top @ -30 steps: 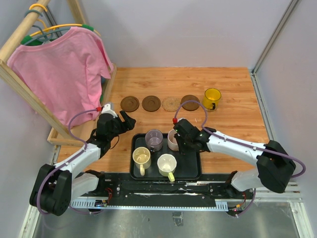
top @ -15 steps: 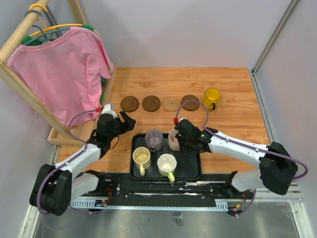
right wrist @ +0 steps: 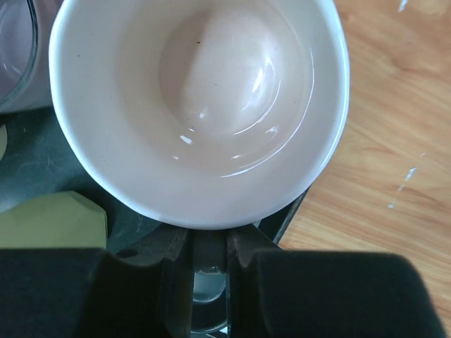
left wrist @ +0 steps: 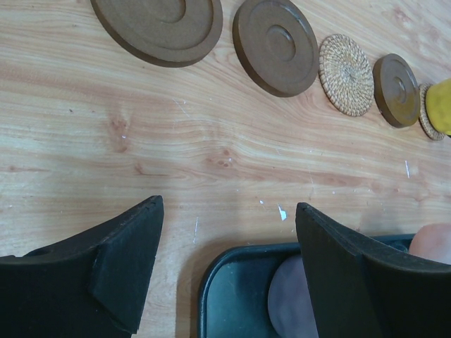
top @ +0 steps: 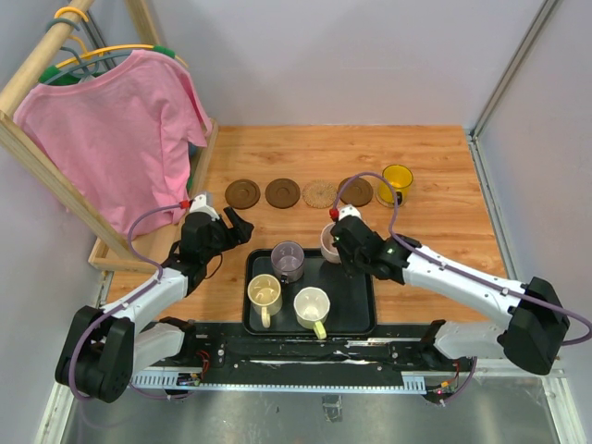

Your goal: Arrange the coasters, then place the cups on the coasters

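Next, my right gripper moves outward over the dark brown coaster beside the yellow cup, lowers the pinkish cup and releases it, as the coaster lies empty.
Four coasters lie in a row: dark brown (top: 243,193), dark brown (top: 282,192), tan woven (top: 320,193), dark brown (top: 356,191). The yellow cup (top: 397,182) stands on a fifth, woven coaster (left wrist: 425,113). My right gripper (top: 340,242) is shut on the handle of the pinkish cup (right wrist: 204,105), holding it over the far right edge of the black tray (top: 356,310). The purple cup (top: 288,259), the cream cup (top: 264,293) and the white cup (top: 312,305) stand in the tray. My left gripper (left wrist: 227,211) hangs open over the tray's far left corner, holding nothing.
A wooden rack (top: 148,250) with a pink shirt (top: 111,139) on a hanger fills the left side, close to my left arm. Grey walls close off the back and the right. Bare wood lies between the tray and the coaster row.
My right gripper has lifted the pinkish cup off the tray and carried it towards the coaster row. The left arm has not moved.
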Robot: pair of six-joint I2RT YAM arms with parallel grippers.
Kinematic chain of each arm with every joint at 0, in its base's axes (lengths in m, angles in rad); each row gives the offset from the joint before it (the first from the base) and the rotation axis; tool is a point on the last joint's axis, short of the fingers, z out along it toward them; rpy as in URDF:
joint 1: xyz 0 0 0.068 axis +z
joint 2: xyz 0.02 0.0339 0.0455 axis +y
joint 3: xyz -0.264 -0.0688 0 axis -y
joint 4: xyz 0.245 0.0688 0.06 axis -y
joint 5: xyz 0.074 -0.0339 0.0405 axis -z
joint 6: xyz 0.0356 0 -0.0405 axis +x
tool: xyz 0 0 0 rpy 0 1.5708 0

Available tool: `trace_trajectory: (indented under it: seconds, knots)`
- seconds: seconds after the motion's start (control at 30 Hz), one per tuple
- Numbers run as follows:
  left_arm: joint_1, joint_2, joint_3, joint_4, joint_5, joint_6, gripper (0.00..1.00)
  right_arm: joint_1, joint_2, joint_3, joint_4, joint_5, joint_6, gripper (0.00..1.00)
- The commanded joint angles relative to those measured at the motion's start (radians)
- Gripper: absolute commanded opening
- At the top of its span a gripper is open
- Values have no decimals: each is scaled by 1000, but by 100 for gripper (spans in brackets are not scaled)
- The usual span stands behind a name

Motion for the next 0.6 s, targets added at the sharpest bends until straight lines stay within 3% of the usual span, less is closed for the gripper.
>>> trace_trajectory:
  seconds: [0.0,0.27,0.57]
  knots:
    - [7,-1,-7,32,-3,-3,80,-10,20,126,21,149,-19,1]
    - [7,-7,1,19,-10,17,80,-169,163,307,50,211,-73,1]
    - [7,-2,26,2,-20,43,80,-368,319,414,139,104,-153,1]
